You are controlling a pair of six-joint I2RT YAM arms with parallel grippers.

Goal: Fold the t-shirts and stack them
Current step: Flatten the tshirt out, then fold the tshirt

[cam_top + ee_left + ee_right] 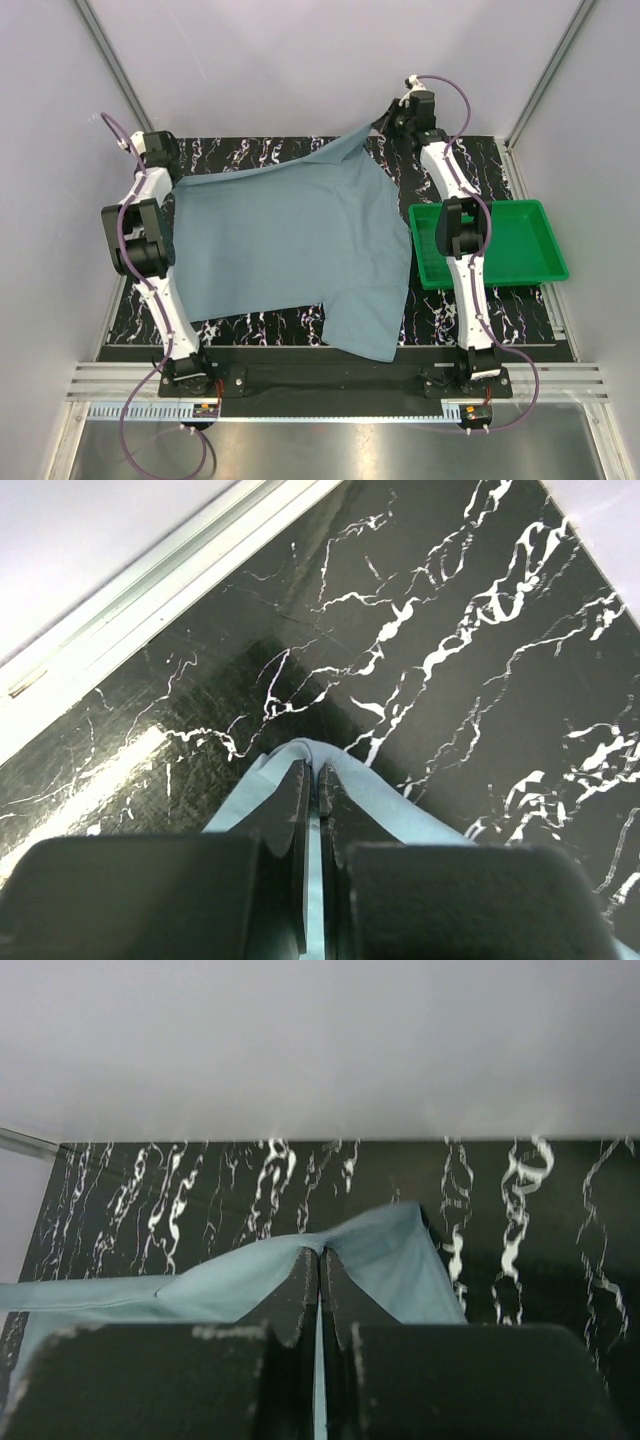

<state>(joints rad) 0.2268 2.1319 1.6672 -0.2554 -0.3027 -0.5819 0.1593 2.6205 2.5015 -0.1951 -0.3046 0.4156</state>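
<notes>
The t-shirt's far edge is held up at both corners. My left gripper will move back and down onto the cloth's side edge (184,213) and let go of the corner of the cloth.
One blue-grey t-shirt (290,240) lies spread over the black marbled table (260,325), its far edge lifted at both corners and one part trailing to the near edge. My left gripper (165,160) is at the far left, shut on the t-shirt's far left corner; a fold of the cloth (380,800) wraps its fingertips (296,780). At the far right my right gripper (385,125) is shut on the far right corner, where the cloth (390,1260) peaks between the fingers (305,1270).
A green plastic tray (500,272) sits at the table's right edge, under the right arm. White walls close the far side and both sides. A metal rail (150,575) runs along the table's left edge.
</notes>
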